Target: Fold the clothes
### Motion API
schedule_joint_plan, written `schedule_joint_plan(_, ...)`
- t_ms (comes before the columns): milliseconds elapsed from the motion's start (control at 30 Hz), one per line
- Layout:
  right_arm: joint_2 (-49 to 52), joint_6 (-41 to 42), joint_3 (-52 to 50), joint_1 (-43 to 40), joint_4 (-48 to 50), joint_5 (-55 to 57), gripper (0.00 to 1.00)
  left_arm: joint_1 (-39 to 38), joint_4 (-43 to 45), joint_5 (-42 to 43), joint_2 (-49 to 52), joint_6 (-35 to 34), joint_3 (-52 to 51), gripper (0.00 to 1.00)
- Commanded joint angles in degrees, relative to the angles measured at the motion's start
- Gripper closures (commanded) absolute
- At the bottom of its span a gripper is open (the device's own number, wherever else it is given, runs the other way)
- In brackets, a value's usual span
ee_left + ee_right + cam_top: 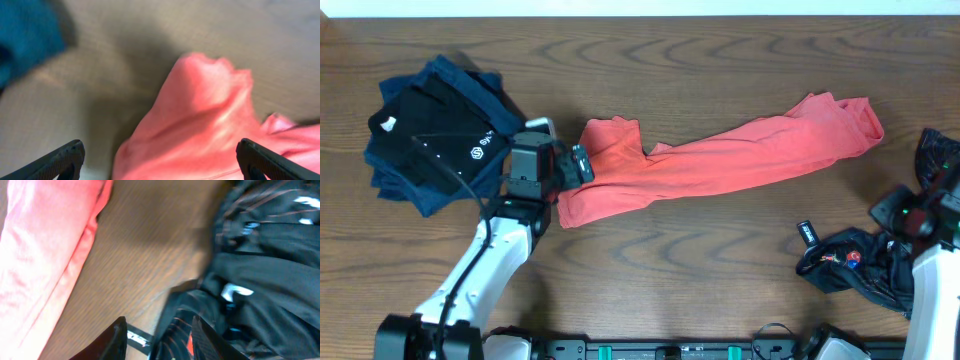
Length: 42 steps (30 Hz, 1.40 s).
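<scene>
My left gripper reaches down next, slightly away from my base, onto the coral shirt's end nearest the folded stack [150, 137].
The coral-red T-shirt [720, 160] lies stretched out crumpled across the middle of the table, lettering hidden. My left gripper [582, 165] is open at the shirt's left end, its fingers wide apart over the coral cloth [200, 125] in the left wrist view [160, 160]. The black jersey with red lines [860, 262] lies bunched at the front right. My right gripper [895, 222] is open over its edge, with jersey cloth [270, 280] between its fingers [160, 335]. The coral shirt's edge [40, 255] shows at that view's left.
A folded stack of black and navy shirts [435, 130] sits at the back left, close to my left arm; its blue edge [25, 40] shows in the left wrist view. A black strap with white print [807, 232] sticks out from the jersey.
</scene>
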Motion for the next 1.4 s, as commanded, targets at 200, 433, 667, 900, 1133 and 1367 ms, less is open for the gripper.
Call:
schedule_joint_plan(200, 4.98, -3.30, 0.26, 6.71, 0.55, -1.36, 0.52, 0.04, -0.07, 8.31, 10.71, 2.01, 9.03, 0.02)
schedule_joint_plan(433, 4.96, -4.42, 0.26, 6.78, 0.31, -1.16, 0.51, 0.04, -5.66, 9.16, 23.56, 1.97, 19.26, 0.02)
schedule_joint_plan(667, 4.96, -4.39, 0.26, 6.75, 0.33, -1.14, 0.51, 0.11, -3.69, 9.11, 30.10, 3.39, 20.06, 0.02)
schedule_joint_plan(900, 4.96, -4.39, 0.26, 6.78, 0.20, -1.16, 0.51, 0.09, -4.17, 10.45, 33.55, 3.72, 20.06, 0.27)
schedule_joint_plan(1133, 4.96, -4.57, 0.26, 6.78, 0.26, -1.36, 0.49, 0.52, -4.33, 13.88, 30.56, 3.89, 20.15, 0.94)
schedule_joint_plan(1367, 4.96, -5.03, 0.26, 6.78, 0.70, -1.38, 0.44, 2.78, -7.58, 18.03, 17.25, 4.11, 21.07, 0.94)
